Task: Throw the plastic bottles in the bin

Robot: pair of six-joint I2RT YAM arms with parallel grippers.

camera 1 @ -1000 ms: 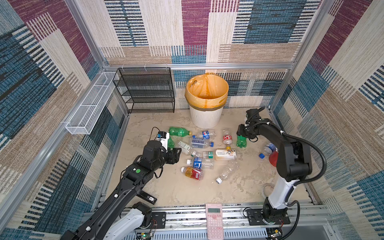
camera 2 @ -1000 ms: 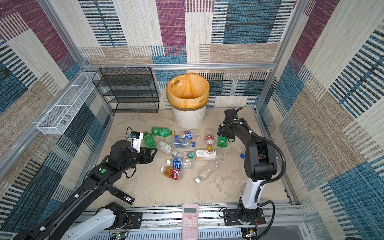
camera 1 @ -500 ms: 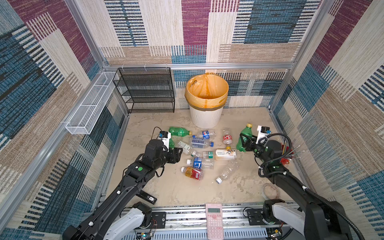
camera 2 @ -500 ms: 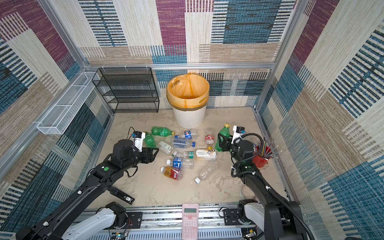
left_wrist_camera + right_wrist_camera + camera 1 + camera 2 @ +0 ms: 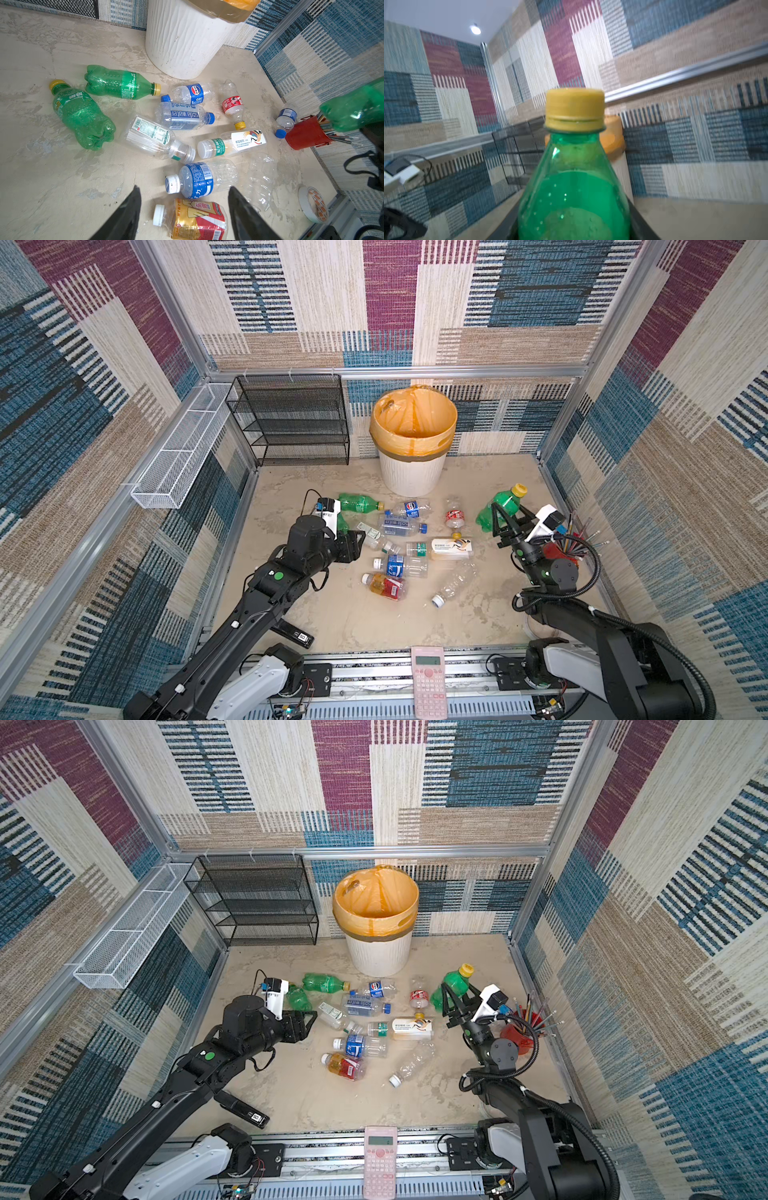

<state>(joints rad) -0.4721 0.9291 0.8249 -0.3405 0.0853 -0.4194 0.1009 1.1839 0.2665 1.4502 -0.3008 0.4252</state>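
Next, my right gripper should rise and move outward fast to throw the green bottle (image 5: 500, 506) toward the bin's orange-bagged opening (image 5: 412, 419) from the side, since the bin's rim is higher than where I hold the bottle.
My right gripper (image 5: 509, 516) (image 5: 574, 218) is shut on a green bottle (image 5: 500, 506) (image 5: 573, 182) with a yellow cap, held off the floor, cap tilted up. The bin is white and ribbed with an orange bag, and stands at the back wall. My left gripper (image 5: 358, 542) (image 5: 182, 199) is open, low over the floor left of the heap. Ahead of its jaws lie an amber red-labelled bottle (image 5: 193, 222) and a blue-labelled clear bottle (image 5: 199, 179). Several more bottles lie between the arms, among them two green ones (image 5: 83, 116) (image 5: 120, 83).
A red cup of pencils (image 5: 559, 551) stands by the right wall behind my right wrist, with a small blue-capped bottle (image 5: 285, 119) beside it. A black mesh rack (image 5: 291, 423) and a white wire basket (image 5: 178, 460) are at the back left. A tape roll (image 5: 313, 204) and a pink calculator (image 5: 428, 680) lie near the front.
The right arm has swung round and lifted the green bottle off the floor, cap now pointing up. The left gripper has barely moved.
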